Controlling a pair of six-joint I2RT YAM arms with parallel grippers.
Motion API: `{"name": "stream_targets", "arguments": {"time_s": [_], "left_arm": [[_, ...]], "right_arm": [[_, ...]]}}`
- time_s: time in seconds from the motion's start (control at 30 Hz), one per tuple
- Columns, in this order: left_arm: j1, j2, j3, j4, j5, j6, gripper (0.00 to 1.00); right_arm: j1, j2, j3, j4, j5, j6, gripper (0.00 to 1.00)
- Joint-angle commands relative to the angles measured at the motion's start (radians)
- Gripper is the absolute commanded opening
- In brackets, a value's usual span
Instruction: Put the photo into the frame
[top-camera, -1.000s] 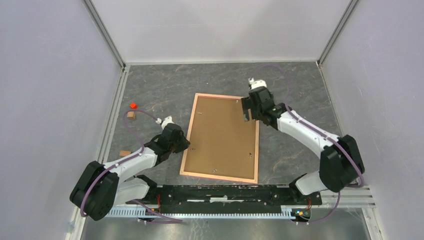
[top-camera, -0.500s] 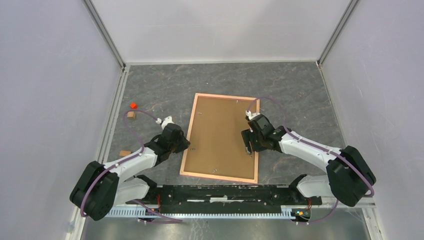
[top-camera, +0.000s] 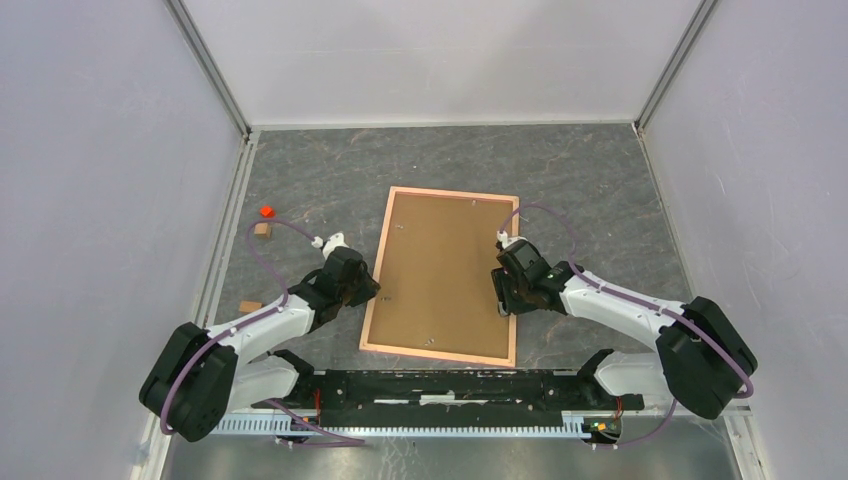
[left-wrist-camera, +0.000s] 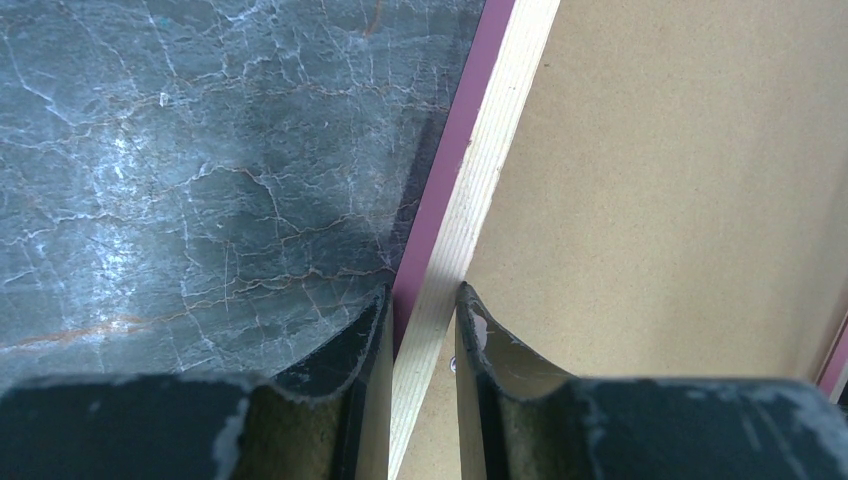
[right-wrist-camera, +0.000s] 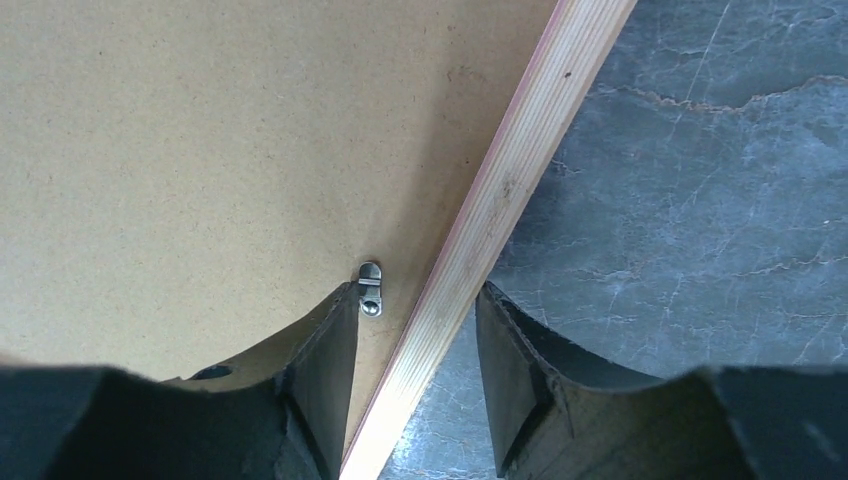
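My left gripper's fingers, shut on the frame's side bar, steer the frame, so next I will swing my left gripper back toward the clip by the frame's near bar (top-camera: 430, 342) and release there.
The salmon-pink frame (top-camera: 450, 192) lies face down on the dark marble table, and a brown backing board (top-camera: 440, 270) fills it. The photo is hidden. My left gripper (top-camera: 368, 290) is at the frame's left rail (left-wrist-camera: 490, 130). Its jaws (left-wrist-camera: 422, 300) are shut on that rail, one finger on each side. My right gripper (top-camera: 505, 300) straddles the right rail (right-wrist-camera: 520, 170). Its jaws (right-wrist-camera: 415, 300) are open, with a gap on both sides of the rail. The inner finger hangs over the board beside a small metal turn clip (right-wrist-camera: 370, 287).
A small red block (top-camera: 266, 211) and a tan block (top-camera: 261, 229) lie left of the frame. Another tan block (top-camera: 249, 306) sits near the left arm. Pale walls close in the table on three sides.
The right arm has come from the frame's far right corner down along the right rail toward me, and its jaws have narrowed. The left arm and the frame have not moved.
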Motion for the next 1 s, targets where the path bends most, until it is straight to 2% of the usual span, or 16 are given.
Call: {"name": "stream_targets", "arguments": {"time_s": [0.0, 0.13, 0.27, 0.47, 0.6, 0.63, 0.7, 0.73, 0.87, 0.97], "left_arm": [[-0.003, -0.001, -0.019, -0.056, -0.011, -0.071, 0.02], [-0.003, 0.005, -0.015, -0.053, -0.010, -0.071, 0.02], [-0.003, 0.008, -0.014, -0.054, -0.007, -0.068, 0.02], [-0.003, 0.013, -0.008, -0.053, -0.005, -0.065, 0.02], [-0.003, 0.016, -0.006, -0.049, -0.001, -0.067, 0.02], [-0.003, 0.016, -0.004, -0.049, -0.001, -0.066, 0.02], [-0.003, 0.018, -0.003, -0.049, 0.000, -0.066, 0.02], [-0.003, 0.017, -0.003, -0.049, 0.001, -0.066, 0.02], [-0.004, 0.019, -0.006, -0.048, 0.002, -0.066, 0.02], [-0.002, 0.015, -0.006, -0.051, 0.002, -0.066, 0.02]], "right_arm": [[0.007, 0.002, -0.009, 0.024, 0.059, 0.032, 0.49], [0.009, 0.019, -0.005, 0.026, 0.065, 0.060, 0.41], [0.025, 0.025, -0.021, 0.017, 0.057, 0.138, 0.19], [0.095, 0.035, -0.056, 0.090, 0.043, 0.232, 0.00], [0.122, 0.054, -0.047, 0.091, 0.080, 0.238, 0.00], [0.126, 0.060, -0.039, 0.086, 0.086, 0.230, 0.05], [0.140, 0.078, -0.021, 0.056, 0.112, 0.221, 0.23], [0.150, 0.089, -0.014, 0.045, 0.121, 0.216, 0.26], [0.172, 0.109, -0.014, 0.026, 0.134, 0.207, 0.32], [0.181, 0.112, -0.020, 0.027, 0.133, 0.209, 0.33]]}}
